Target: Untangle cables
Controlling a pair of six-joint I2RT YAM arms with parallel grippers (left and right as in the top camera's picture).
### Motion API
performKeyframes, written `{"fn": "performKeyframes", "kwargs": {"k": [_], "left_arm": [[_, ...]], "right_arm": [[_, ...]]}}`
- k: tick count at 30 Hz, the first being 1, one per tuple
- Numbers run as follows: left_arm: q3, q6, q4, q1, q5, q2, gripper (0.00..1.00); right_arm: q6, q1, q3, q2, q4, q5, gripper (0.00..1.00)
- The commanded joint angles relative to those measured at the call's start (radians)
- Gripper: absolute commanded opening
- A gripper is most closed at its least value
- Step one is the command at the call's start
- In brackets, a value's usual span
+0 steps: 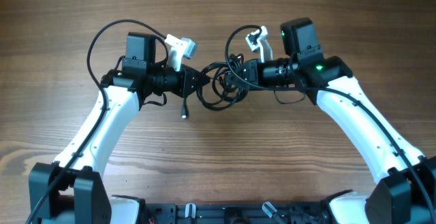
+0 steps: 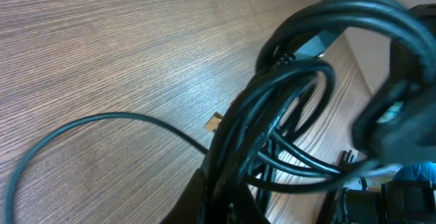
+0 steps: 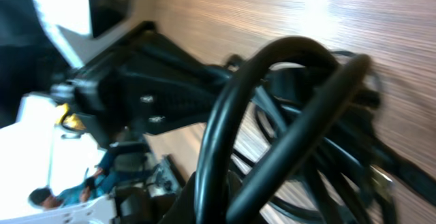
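My right gripper moves to the right in the overhead view, over the tabletop, next and releases its cable loops, since the cables bunch between both grippers.
The cables form a black tangle of loops held just above the wooden table between both arms. My left gripper is shut on the bundle's left side, and my right gripper is shut on its right side. One plug end hangs down to the left. In the left wrist view the cables rise from my shut left gripper, with a small plug tip and a loose strand on the wood. In the right wrist view thick loops of the cables cross my right gripper.
White wrist cameras stick up beside the grippers. A thicker arm wire arcs at the back left. A black rail runs along the table's front edge. The left arm's gripper body fills the right wrist view's left.
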Motion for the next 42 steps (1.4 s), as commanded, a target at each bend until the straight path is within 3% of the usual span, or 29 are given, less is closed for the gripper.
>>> {"fn": "performKeyframes", "kwargs": {"k": [1,6,13,17,19,22,25,27,29,33,37,39,42], "left_arm": [[-0.005,-0.004,0.008,0.002,-0.009,0.009,0.04],[-0.005,-0.046,0.01,0.002,-0.074,0.009,0.04],[-0.005,-0.136,0.011,0.003,-0.158,0.009,0.04],[-0.005,-0.135,0.007,0.002,-0.158,0.009,0.04],[-0.005,-0.135,0.002,0.003,-0.158,0.009,0.04],[-0.005,-0.135,-0.001,0.002,-0.158,0.009,0.04],[-0.005,-0.135,-0.002,0.002,-0.158,0.009,0.04],[-0.005,-0.135,-0.002,0.002,-0.158,0.009,0.04],[-0.005,-0.135,-0.002,0.002,-0.157,0.009,0.04],[-0.005,-0.135,-0.002,0.002,-0.158,0.009,0.04],[-0.005,-0.147,-0.009,0.002,-0.157,0.009,0.04],[-0.005,-0.157,-0.016,0.002,-0.157,0.009,0.04],[-0.005,-0.157,-0.012,0.002,-0.158,0.009,0.04]], "right_arm": [[-0.017,-0.005,0.016,0.001,-0.019,0.065,0.04],[0.05,-0.005,0.016,0.001,0.087,-0.322,0.04],[0.417,-0.018,0.016,0.001,0.496,-0.708,0.04],[0.647,-0.104,0.016,0.001,0.77,-0.742,0.04],[0.692,-0.158,0.016,0.001,0.851,-0.726,0.04],[0.661,-0.277,0.014,0.004,0.854,-0.674,0.04],[0.537,-0.367,0.014,0.014,0.733,-0.633,0.05],[0.378,-0.412,0.014,0.018,0.527,-0.522,0.05],[0.198,-0.439,0.014,0.018,0.262,-0.293,0.05],[0.026,-0.435,0.014,0.018,-0.026,0.183,0.05],[0.024,-0.436,0.014,0.018,-0.119,0.576,0.05],[0.142,-0.436,0.014,0.021,-0.198,0.943,0.04],[0.165,-0.436,0.014,0.024,-0.227,1.037,0.05]]}}
